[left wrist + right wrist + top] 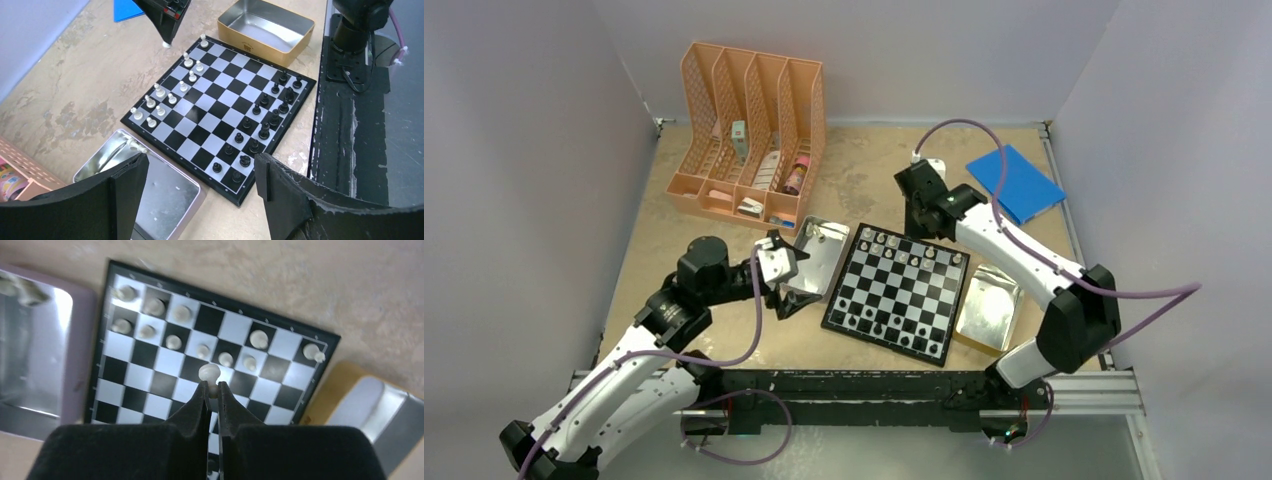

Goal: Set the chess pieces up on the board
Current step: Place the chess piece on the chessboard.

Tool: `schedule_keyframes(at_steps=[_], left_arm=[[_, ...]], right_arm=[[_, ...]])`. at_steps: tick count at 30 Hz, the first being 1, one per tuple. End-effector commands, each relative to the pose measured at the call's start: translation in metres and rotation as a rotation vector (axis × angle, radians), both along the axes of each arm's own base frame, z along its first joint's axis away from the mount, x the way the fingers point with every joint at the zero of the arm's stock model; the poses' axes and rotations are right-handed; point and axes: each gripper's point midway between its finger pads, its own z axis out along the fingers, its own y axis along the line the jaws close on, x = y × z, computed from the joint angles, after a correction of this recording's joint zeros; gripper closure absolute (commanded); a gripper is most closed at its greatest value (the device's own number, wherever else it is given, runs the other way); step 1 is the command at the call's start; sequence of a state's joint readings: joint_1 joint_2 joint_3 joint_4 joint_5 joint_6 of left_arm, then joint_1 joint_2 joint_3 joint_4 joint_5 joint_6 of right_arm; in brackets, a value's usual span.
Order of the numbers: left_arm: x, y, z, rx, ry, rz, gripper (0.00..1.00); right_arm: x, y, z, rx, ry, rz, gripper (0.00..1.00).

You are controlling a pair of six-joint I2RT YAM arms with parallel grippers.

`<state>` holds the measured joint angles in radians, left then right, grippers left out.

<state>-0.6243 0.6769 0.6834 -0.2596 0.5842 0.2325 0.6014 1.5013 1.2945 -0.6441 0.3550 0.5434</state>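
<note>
The pawn row's empty dark square is below my right gripper and to its right in the top view: I will shift over and descend to fill the gap.
The checkered board lies mid-table. Several white chessmen stand in its two far rows and several black chessmen in its two near rows. My right gripper hovers over the board's far edge. In the right wrist view it is shut on a white pawn held above the board. My left gripper hangs open and empty over the silver tin. In the left wrist view its fingers straddle the tin and the board's corner. A few white pieces lie in the tin.
A gold-sided tin sits right of the board, seemingly empty. A peach file organiser stands at the back left and a blue flat object at the back right. Grey walls enclose the table.
</note>
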Motion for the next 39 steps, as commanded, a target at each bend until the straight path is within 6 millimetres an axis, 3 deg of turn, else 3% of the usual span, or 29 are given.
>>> schedule_keyframes(at_steps=[1,13,22,39], left_arm=[[-0.011,-0.004,0.001,-0.016,-0.051,-0.074,0.22],[-0.027,-0.005,0.002,-0.031,-0.060,-0.149,0.21],[-0.028,-0.004,0.003,-0.034,-0.063,-0.149,0.21],[-0.027,-0.005,0.001,-0.027,-0.056,-0.152,0.21]], right_arm=[[-0.027,-0.034,-0.021,-0.117,0.143,-0.068,0.96],[-0.045,-0.067,-0.068,-0.156,0.338,-0.120,0.96],[-0.039,-0.079,-0.090,-0.127,0.390,-0.127,0.96],[-0.030,-0.077,-0.112,-0.105,0.433,-0.094,0.95]])
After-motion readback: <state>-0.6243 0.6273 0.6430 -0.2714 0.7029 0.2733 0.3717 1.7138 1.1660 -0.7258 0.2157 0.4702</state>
